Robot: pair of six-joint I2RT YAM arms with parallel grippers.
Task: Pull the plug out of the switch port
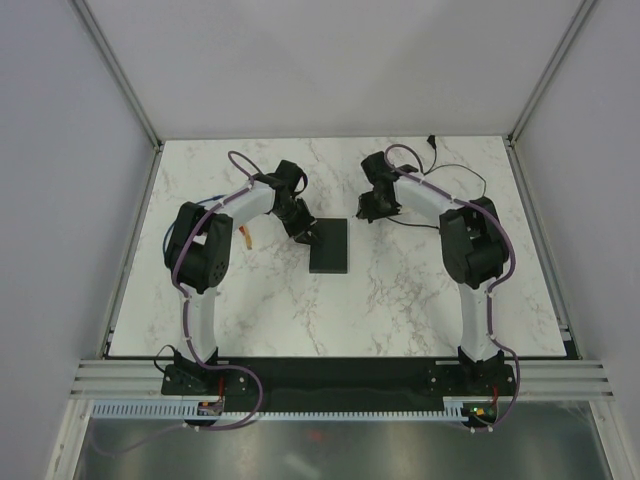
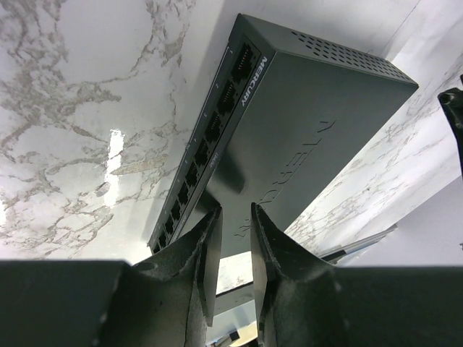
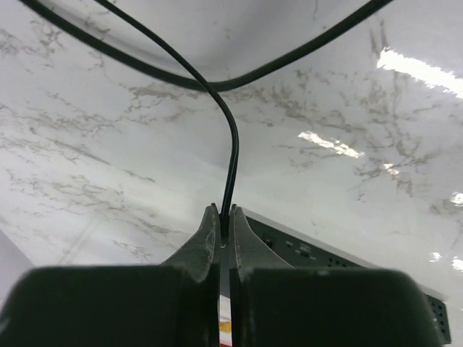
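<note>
The robot's right gripper needs to move outward and to the right in the top view to let go of the plug on the far tabletop, because that spot is clear of the switch (image 1: pixel 331 247).
The black switch (image 1: pixel 331 247) lies flat in the middle of the marble table. In the left wrist view its top (image 2: pixel 311 116) and a row of empty front ports (image 2: pixel 206 141) show. My left gripper (image 1: pixel 305 234) is at the switch's far left corner, and its fingertips (image 2: pixel 235 211) hover above the top, slightly open with nothing between them. My right gripper (image 1: pixel 372 206) is just beyond the switch's far right corner, apart from it. It is shut (image 3: pixel 223 211) on the plug end of a thin black cable (image 3: pixel 232 144). The plug body is hidden between the fingers. The switch's rear face (image 3: pixel 340 262) lies just behind them.
The black cable (image 1: pixel 462 170) loops over the table's far right toward the back corner. An orange item (image 1: pixel 246 239) lies beside the left arm. Metal frame posts and white walls border the table on the left, right and back.
</note>
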